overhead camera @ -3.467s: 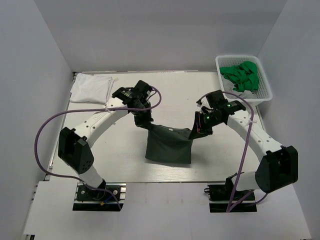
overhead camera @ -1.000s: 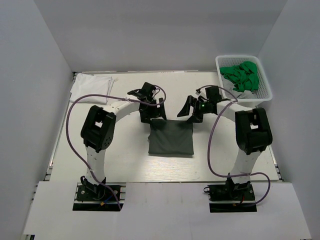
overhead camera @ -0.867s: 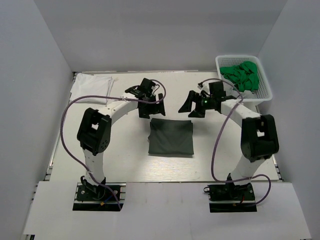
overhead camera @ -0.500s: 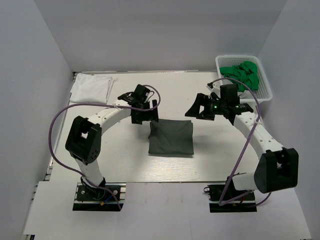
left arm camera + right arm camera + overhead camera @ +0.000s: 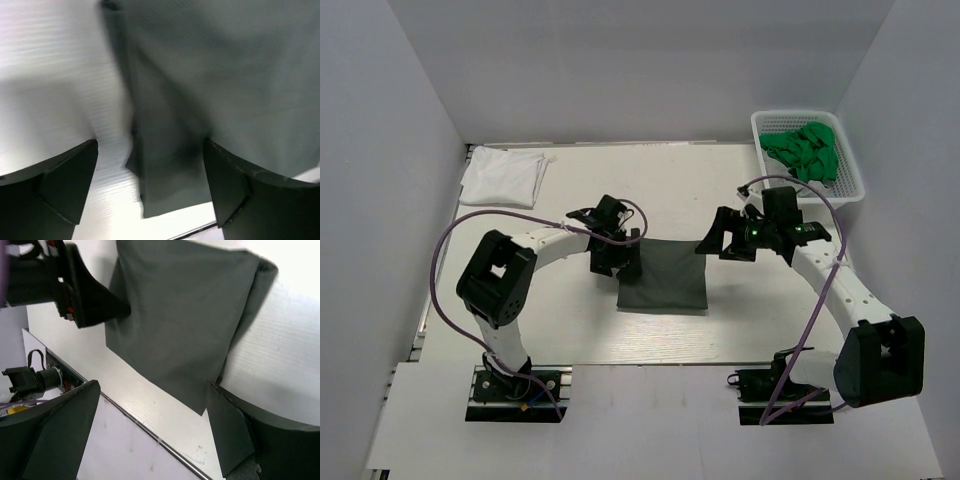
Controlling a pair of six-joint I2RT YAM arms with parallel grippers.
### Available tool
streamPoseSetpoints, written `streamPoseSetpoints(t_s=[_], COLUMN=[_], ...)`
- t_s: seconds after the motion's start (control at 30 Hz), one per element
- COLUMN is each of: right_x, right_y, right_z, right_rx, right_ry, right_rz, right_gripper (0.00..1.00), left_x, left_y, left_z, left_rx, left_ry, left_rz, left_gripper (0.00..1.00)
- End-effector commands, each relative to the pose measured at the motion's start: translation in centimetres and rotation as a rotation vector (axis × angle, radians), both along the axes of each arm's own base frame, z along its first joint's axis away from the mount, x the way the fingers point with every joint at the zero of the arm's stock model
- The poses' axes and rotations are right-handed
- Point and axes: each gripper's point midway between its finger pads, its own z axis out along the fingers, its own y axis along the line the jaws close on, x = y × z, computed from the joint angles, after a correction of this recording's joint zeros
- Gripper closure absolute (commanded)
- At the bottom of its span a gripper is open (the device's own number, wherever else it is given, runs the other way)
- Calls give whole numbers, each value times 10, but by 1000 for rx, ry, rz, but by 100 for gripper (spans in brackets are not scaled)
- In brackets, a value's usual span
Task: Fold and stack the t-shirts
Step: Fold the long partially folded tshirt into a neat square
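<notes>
My left gripper should next stay low and bring its open fingers together onto the layered edge of the dark t-shirt (image 5: 620,282) (image 5: 149,162), because that edge is between them.
The dark olive-grey t-shirt (image 5: 662,276) lies folded into a flat rectangle mid-table. My left gripper (image 5: 617,259) is open at its left edge. In the left wrist view the gripper (image 5: 150,187) straddles that layered edge of the dark t-shirt (image 5: 220,85) without pinching it. My right gripper (image 5: 716,241) is open beside the far right corner. In the right wrist view the gripper (image 5: 152,435) hovers clear of the dark t-shirt (image 5: 180,315). The white t-shirt (image 5: 503,177) lies folded at the far left corner.
A white basket (image 5: 850,180) holding green items (image 5: 804,152) stands at the far right corner. The table's front edge (image 5: 135,422) runs just below the dark t-shirt. The enclosure walls close in on both sides.
The dark t-shirt, held up by both grippers earlier, now lies released and flat. Over the last second both open grippers moved from its far edge toward its sides.
</notes>
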Motion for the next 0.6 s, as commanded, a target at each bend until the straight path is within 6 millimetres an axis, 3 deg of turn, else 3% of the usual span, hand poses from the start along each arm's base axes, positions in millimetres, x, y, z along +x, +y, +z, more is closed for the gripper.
streamPoseSetpoints(t_s=[0.0,0.07,0.1,0.17,0.2,0.27,0.4,0.43,0.47,0.57], right_x=[-8,-9,-10,-12,-13,-13,-17,-16,-16,-17], right_y=[-4,-6,-7,-8,-8,-9,-10,-11,-12,-15], right_z=[-3,-4,-5,-6,-7,-9,-11,-11,-10,-8], right_rx=[-8,-14,-19,-26,-28,-29,-34,-34,-37,-50], right_ry=[-2,-5,-6,-11,-7,-6,8,6,4,-3], right_rz=[3,-7,-8,-11,-13,-15,-20,-23,-28,-42], right_gripper=[9,9,9,9,9,9,9,9,9,9], left_x=[-15,-19,-21,-24,-22,-18,-14,-13,-13,-4], left_y=[-16,-18,-23,-25,-27,-27,-22,-22,-17,-11], left_z=[-16,-26,-27,-31,-30,-30,-35,-33,-38,-35], left_rx=[-32,-19,-26,-19,-29,-23,19,22,53,105], left_ry=[43,61,66,77,69,52,53,49,51,22], left_rz=[-46,-56,-69,-78,-68,-63,-49,-61,-52,-55], left_gripper=[7,14,25,31,39,44,75,90,97,100])
